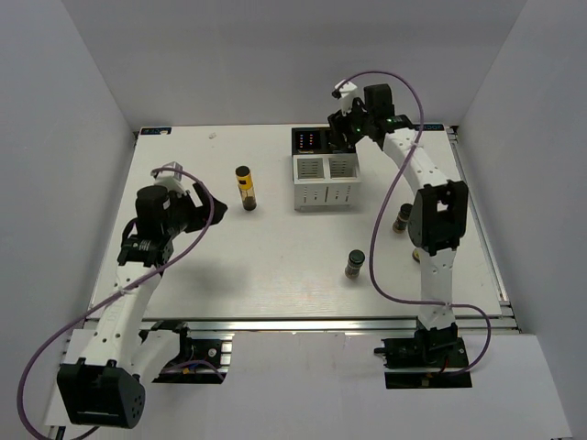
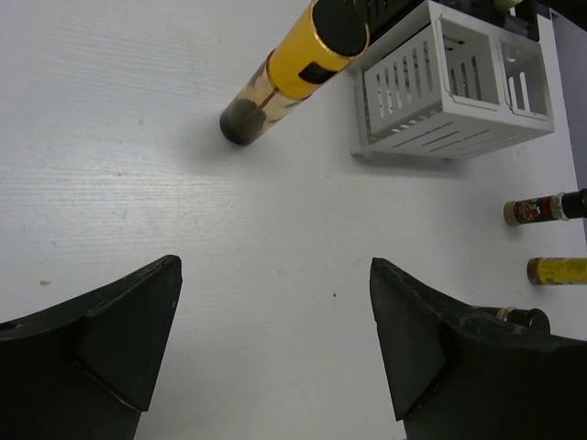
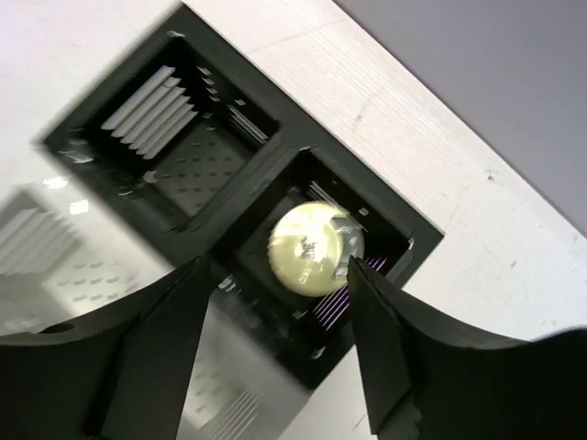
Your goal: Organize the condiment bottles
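The left gripper moves outward and to the right in the top view onto the yellow bottle's black cap (image 1: 242,171) (image 2: 340,26) next and closes, because that bottle stands outside the racks.
A tall yellow-labelled bottle (image 1: 245,187) stands on the table left of the white rack (image 1: 326,181); it also shows in the left wrist view (image 2: 295,66). A dark-capped bottle (image 1: 355,264) stands in front of the rack. My left gripper (image 1: 200,209) is open and empty (image 2: 275,339), well above bare table short of the yellow bottle. My right gripper (image 1: 346,126) hovers over the black rack (image 1: 308,140), open (image 3: 275,275). Its fingers stand either side of a pale-capped bottle (image 3: 316,247) that sits in one compartment of the black rack (image 3: 183,225).
Another bottle (image 1: 402,220) stands by the right arm, partly hidden. In the left wrist view the white rack (image 2: 449,87) is at the top right, with a black-capped bottle (image 2: 537,210), a yellow one (image 2: 558,270) and another dark cap (image 2: 529,318) at the right edge.
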Robot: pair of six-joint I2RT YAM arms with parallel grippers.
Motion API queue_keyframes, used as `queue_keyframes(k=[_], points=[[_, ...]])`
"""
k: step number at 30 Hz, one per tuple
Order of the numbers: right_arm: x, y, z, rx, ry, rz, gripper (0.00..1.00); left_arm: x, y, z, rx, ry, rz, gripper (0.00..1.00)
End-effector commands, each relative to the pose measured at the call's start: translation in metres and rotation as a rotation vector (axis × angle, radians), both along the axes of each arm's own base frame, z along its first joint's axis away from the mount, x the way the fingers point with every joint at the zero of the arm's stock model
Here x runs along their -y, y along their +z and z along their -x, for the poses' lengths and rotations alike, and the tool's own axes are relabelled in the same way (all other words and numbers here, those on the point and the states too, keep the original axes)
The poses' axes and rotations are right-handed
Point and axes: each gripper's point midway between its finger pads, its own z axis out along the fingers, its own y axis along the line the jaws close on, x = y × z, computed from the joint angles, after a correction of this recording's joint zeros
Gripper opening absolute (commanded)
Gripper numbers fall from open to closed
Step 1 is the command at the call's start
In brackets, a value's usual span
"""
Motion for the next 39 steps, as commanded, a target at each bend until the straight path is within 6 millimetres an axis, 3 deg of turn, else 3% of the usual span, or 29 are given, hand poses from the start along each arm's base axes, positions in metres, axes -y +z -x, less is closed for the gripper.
queue_keyframes(k=[1, 2, 4, 7, 9, 12, 13, 14, 16, 17, 19, 21, 25, 30, 39], points=[[-0.001, 0.109, 0.029, 0.137, 0.028, -0.149, 0.66, 0.006, 0.037, -0.015, 0.112, -0.015, -0.005, 0.92], [0.002, 0.135, 0.044, 0.167, 0.032, -0.182, 0.63, 0.011, 0.036, -0.017, 0.109, -0.028, -0.012, 0.89], [0.007, 0.150, 0.068, 0.178, 0.054, -0.204, 0.52, 0.018, 0.041, -0.022, 0.120, -0.034, -0.031, 0.88], [0.012, 0.156, 0.100, 0.178, 0.092, -0.208, 0.49, 0.035, 0.039, -0.028, 0.106, -0.046, -0.095, 0.87], [0.017, 0.152, 0.116, 0.151, 0.102, -0.206, 0.61, 0.045, 0.029, -0.032, 0.082, -0.036, -0.154, 0.92], [0.026, 0.135, 0.144, 0.072, 0.109, -0.204, 0.70, 0.050, 0.029, -0.041, 0.083, 0.001, -0.210, 0.97], [0.028, 0.140, 0.156, 0.079, 0.116, -0.211, 0.71, 0.048, 0.029, -0.043, 0.083, 0.020, -0.225, 0.98], [0.031, 0.121, 0.165, 0.032, 0.115, -0.207, 0.71, 0.048, 0.031, -0.045, 0.092, 0.031, -0.238, 0.98], [0.036, 0.121, 0.180, 0.034, 0.135, -0.221, 0.71, 0.040, 0.029, -0.053, 0.088, 0.088, -0.279, 0.98], [0.041, 0.105, 0.187, -0.001, 0.129, -0.219, 0.72, 0.039, 0.030, -0.056, 0.093, 0.094, -0.290, 0.98], [0.042, 0.104, 0.200, -0.006, 0.163, -0.237, 0.72, 0.038, 0.025, -0.065, 0.092, 0.105, -0.321, 0.98], [0.044, 0.094, 0.207, -0.027, 0.166, -0.238, 0.72, 0.040, 0.025, -0.074, 0.100, 0.104, -0.338, 0.98], [0.044, 0.096, 0.215, -0.023, 0.173, -0.246, 0.73, 0.049, 0.004, -0.095, 0.073, 0.085, -0.372, 0.98], [0.045, 0.095, 0.216, -0.025, 0.174, -0.252, 0.72, 0.061, 0.004, -0.119, 0.088, 0.075, -0.376, 0.98], [0.046, 0.090, 0.220, -0.046, 0.164, -0.270, 0.72, 0.064, -0.010, -0.152, 0.066, 0.105, -0.444, 0.95]])
